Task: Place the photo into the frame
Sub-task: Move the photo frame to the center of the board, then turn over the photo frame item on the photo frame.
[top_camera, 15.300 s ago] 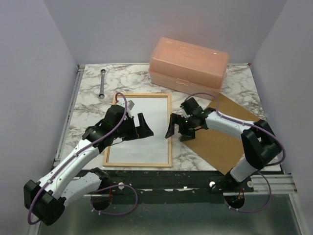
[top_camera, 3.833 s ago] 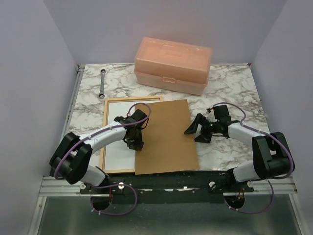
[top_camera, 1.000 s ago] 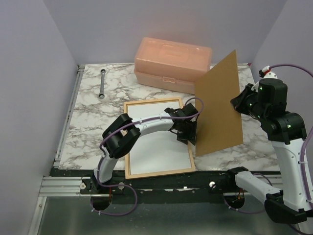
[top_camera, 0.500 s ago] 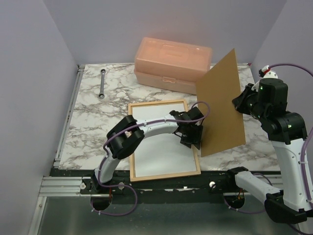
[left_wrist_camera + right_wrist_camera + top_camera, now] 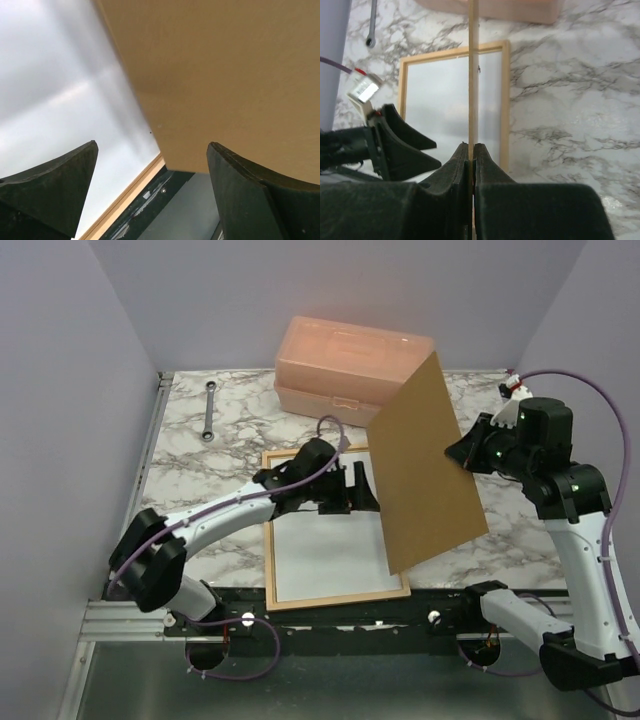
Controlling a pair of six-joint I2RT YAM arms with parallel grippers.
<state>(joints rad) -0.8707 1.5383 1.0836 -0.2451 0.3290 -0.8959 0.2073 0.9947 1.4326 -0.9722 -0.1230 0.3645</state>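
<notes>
My right gripper should next carry the hanging panel down and to the left in the top view and let go of it, because the frame's panel-side bar (image 5: 404,583) (image 5: 505,107) is that way.
The light-wood frame (image 5: 268,540) lies flat near the table's front edge. The photo (image 5: 325,550) fills it, plain white side up. My right gripper (image 5: 462,452) is shut on the right edge of the brown backing panel (image 5: 425,470), which hangs tilted in the air over the frame's right side. In the right wrist view the panel (image 5: 473,75) shows edge-on between the closed fingers (image 5: 471,146). My left gripper (image 5: 362,492) hovers open over the frame's upper right part, holding nothing. Its wrist view shows the panel (image 5: 215,75) above and the photo (image 5: 65,85) below.
A peach plastic box (image 5: 355,370) stands at the back of the marble table (image 5: 190,490). A wrench (image 5: 209,410) lies at the back left. Grey walls close in both sides, and a black rail (image 5: 330,615) runs along the near edge.
My left gripper has opened wide and pulled back to the left from the frame's right rail. The right arm has swung the brown panel leftward, over the frame.
</notes>
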